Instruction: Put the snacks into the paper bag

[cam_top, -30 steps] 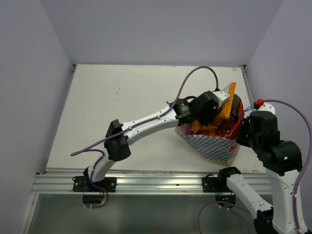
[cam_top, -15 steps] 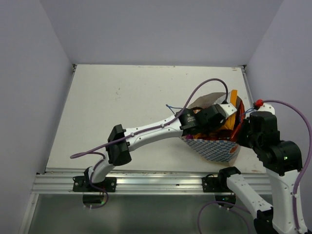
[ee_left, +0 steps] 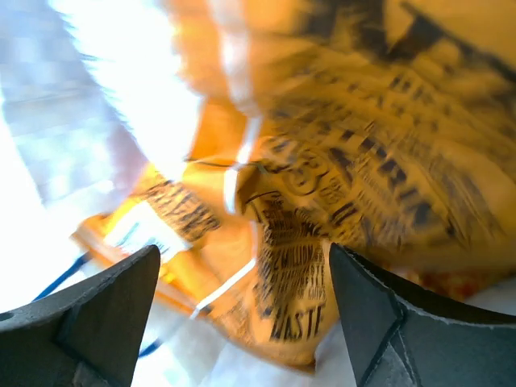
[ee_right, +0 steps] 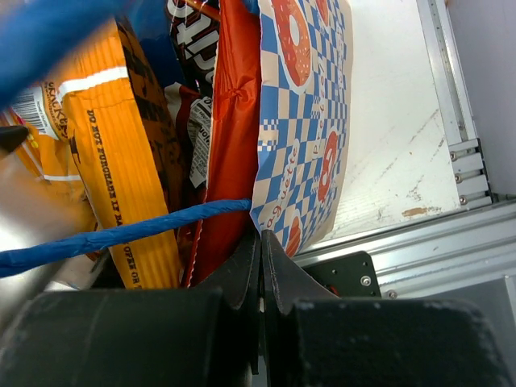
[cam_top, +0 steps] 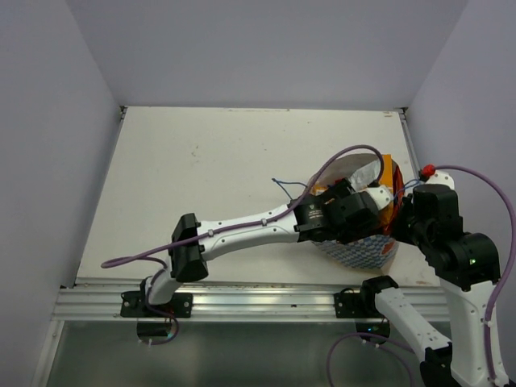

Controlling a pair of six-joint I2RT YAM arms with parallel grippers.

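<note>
My left gripper will next move left from above the paper bag, then lower onto the bag's rim opposite my right gripper.
The paper bag, blue-and-white checked outside, stands at the table's right near corner, with my left arm reaching over its mouth. In the left wrist view my left gripper is open, its fingers wide apart. An orange snack packet with black print lies just beyond them, ungripped, against the bag's white inside. My right gripper is shut on the paper bag's rim. Inside the bag stand an orange packet, a red packet and a brown one. A blue string handle crosses them.
The white table is walled on the left, back and right. An aluminium rail runs along its near edge, close below the bag. A purple cable loops over the bag from the left arm.
My left gripper has gone down and nearer over the bag with the orange packet, then opened and let it go. The right gripper has kept its hold on the rim.
</note>
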